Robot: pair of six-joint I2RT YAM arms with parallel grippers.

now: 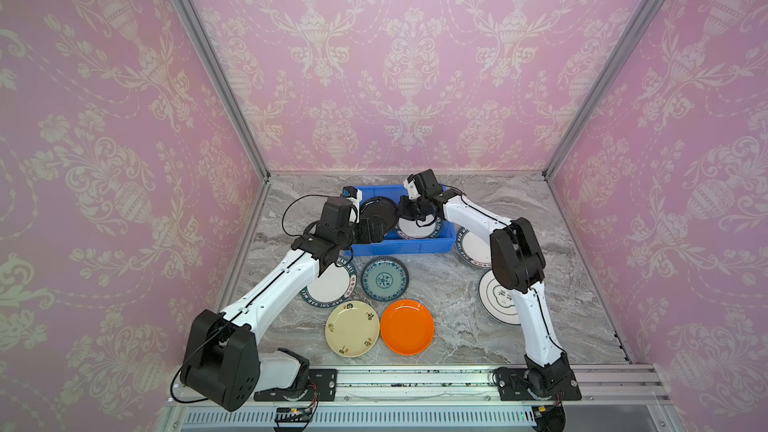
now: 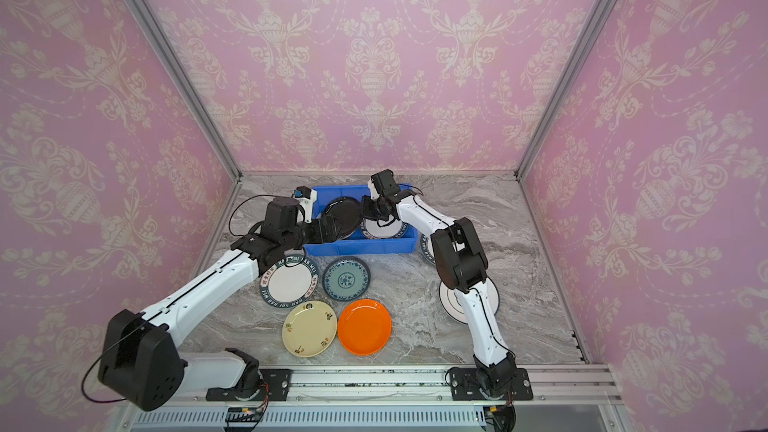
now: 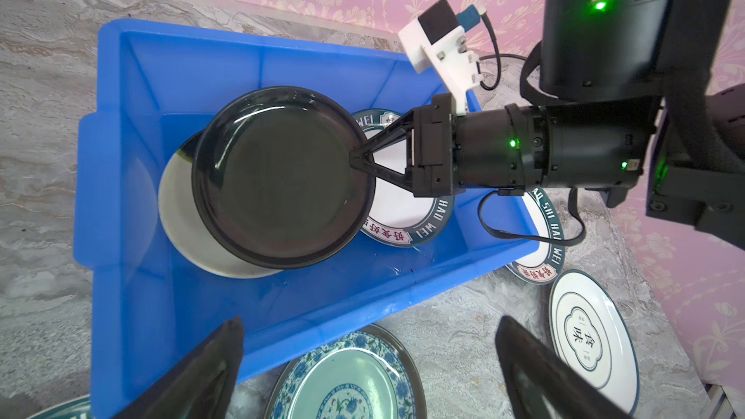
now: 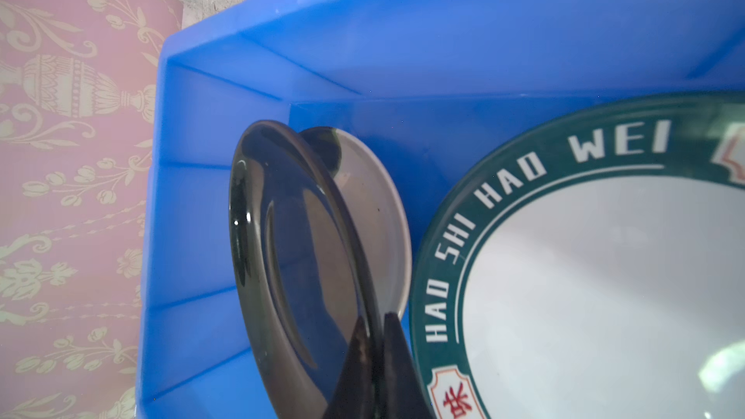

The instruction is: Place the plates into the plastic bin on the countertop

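The black plate (image 4: 290, 243) is still hanging tilted, and the cream plate is below my right gripper in the bin. My right gripper will next go down toward the cream plate and let go of the black plate's rim.
The blue plastic bin (image 1: 399, 248) stands at the back of the countertop (image 1: 457, 305). My right gripper (image 3: 352, 159) is shut on the rim of a black plate (image 3: 282, 177), which hangs tilted inside the bin over a cream plate (image 3: 181, 211). In the right wrist view, my right gripper (image 4: 375, 318) pinches the black plate's (image 4: 290, 243) edge. A lettered plate (image 4: 604, 276) lies flat in the bin beside it. My left gripper (image 3: 369, 321) is open and empty at the bin's front wall, above a teal plate (image 3: 346, 380).
On the countertop in front of the bin lie a lettered plate (image 1: 330, 288), the teal plate (image 1: 384, 278), a cream plate (image 1: 352, 328) and an orange plate (image 1: 407, 327). Under my right arm lie another lettered plate (image 1: 473, 248) and a black-ringed plate (image 1: 496, 301).
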